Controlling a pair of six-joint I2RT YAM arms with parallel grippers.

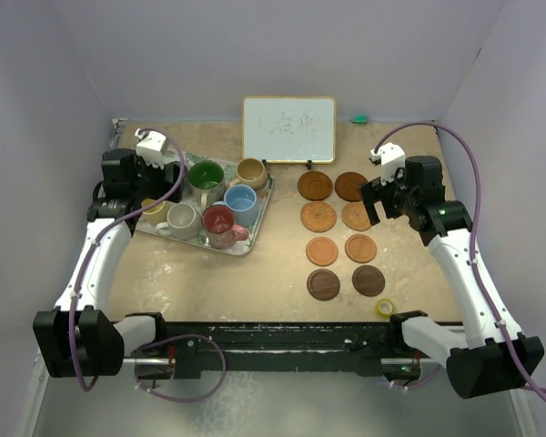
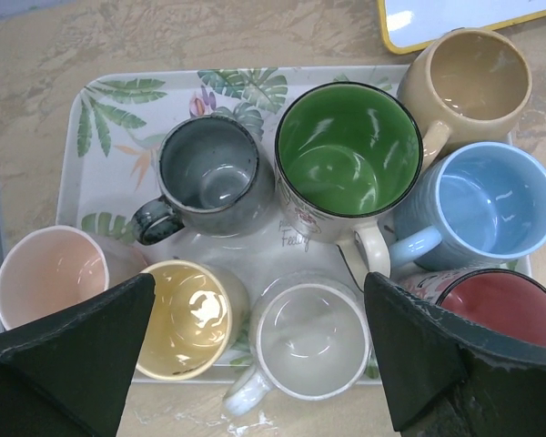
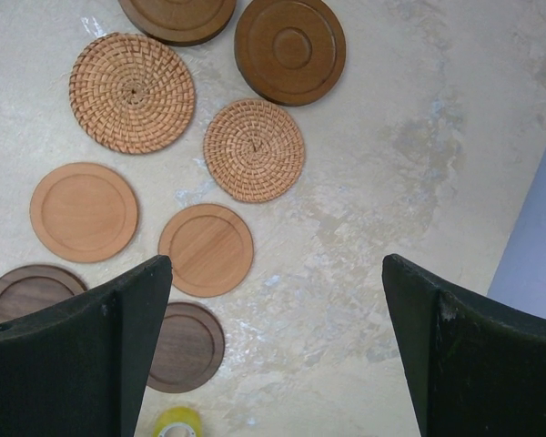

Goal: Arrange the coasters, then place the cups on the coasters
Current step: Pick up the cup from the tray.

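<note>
The green cup's opening has room for a finger, so my left gripper should move outward and down onto the green cup's rim by the grey cup (image 2: 278, 153).
Eight cups stand close together on a leaf-patterned tray (image 2: 109, 118): grey (image 2: 207, 173), green (image 2: 346, 150), tan (image 2: 473, 77), blue (image 2: 491, 200), red (image 2: 500, 309), white (image 2: 311, 337), yellow (image 2: 187, 319) and pink (image 2: 50, 273). My left gripper (image 2: 259, 282) hangs open above the tray's near edge (image 1: 150, 198), and the white cup lies below the gap. Eight coasters lie in two columns (image 1: 322, 251): dark brown (image 3: 289, 47), woven (image 3: 255, 148), orange (image 3: 206, 248) and darker brown (image 3: 187, 346) pairs. My right gripper (image 3: 275, 264) is open above bare table just right of them (image 1: 379, 205).
A small whiteboard (image 1: 288, 129) stands at the back of the table. A yellow tape roll (image 1: 385, 308) lies just in front of the coasters' near right end. Grey walls close in the table on the left, right and back.
</note>
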